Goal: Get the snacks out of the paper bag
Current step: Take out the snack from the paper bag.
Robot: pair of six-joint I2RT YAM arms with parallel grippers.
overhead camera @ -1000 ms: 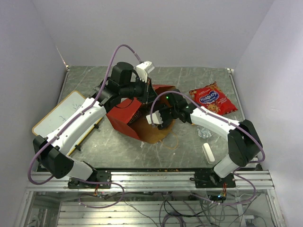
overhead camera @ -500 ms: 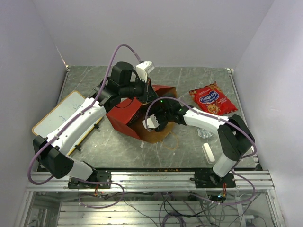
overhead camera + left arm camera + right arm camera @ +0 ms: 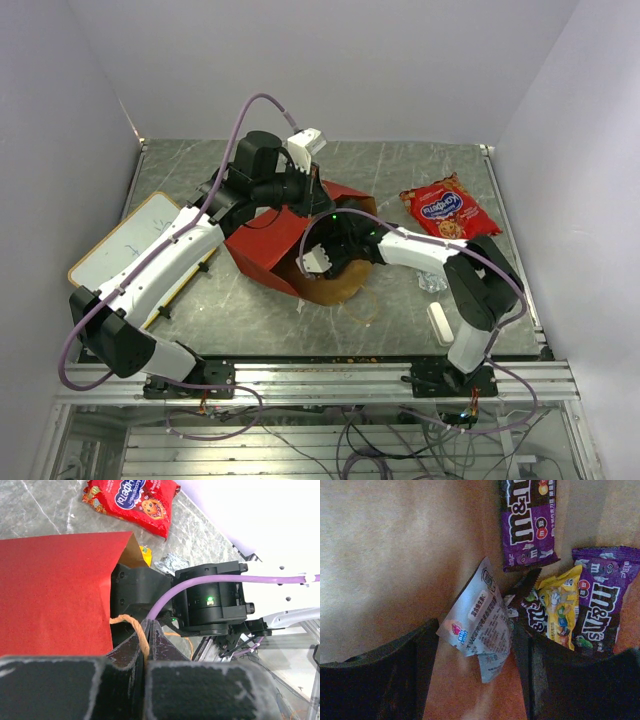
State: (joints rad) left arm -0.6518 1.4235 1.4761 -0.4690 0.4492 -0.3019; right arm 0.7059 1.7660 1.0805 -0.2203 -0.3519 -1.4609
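I will move my right gripper slightly to the right in the wrist view, onto the silver wrapper's edge (image 3: 482, 639), and close it, as the edge is already between my fingers.
The paper bag (image 3: 262, 246) lies on its side, red outside (image 3: 55, 590), brown inside (image 3: 395, 545). My left gripper (image 3: 311, 196) is shut on its tan loop handle (image 3: 131, 624) and holds the mouth up. My right gripper (image 3: 475, 655) is open, reached deep inside the bag; in the top view only its wrist (image 3: 335, 252) shows at the mouth. A silver wrapper (image 3: 480, 617) lies between its fingers. Beyond are purple (image 3: 527, 522), yellow (image 3: 560, 605) and brown (image 3: 535, 614) candy wrappers. The large red packet (image 3: 450, 208) lies on the table outside the bag, also in the left wrist view (image 3: 132, 500).
A crumpled silver wrapper (image 3: 432, 282) and a white oblong block (image 3: 439, 323) lie right of the bag. The yellow-framed whiteboard (image 3: 125, 245) lies at the left under my left arm. A loose tan handle loop (image 3: 362, 300) rests on the table before the bag.
My right arm has pushed leftward, deeper into the bag's mouth. My left arm has kept still, holding the handle.
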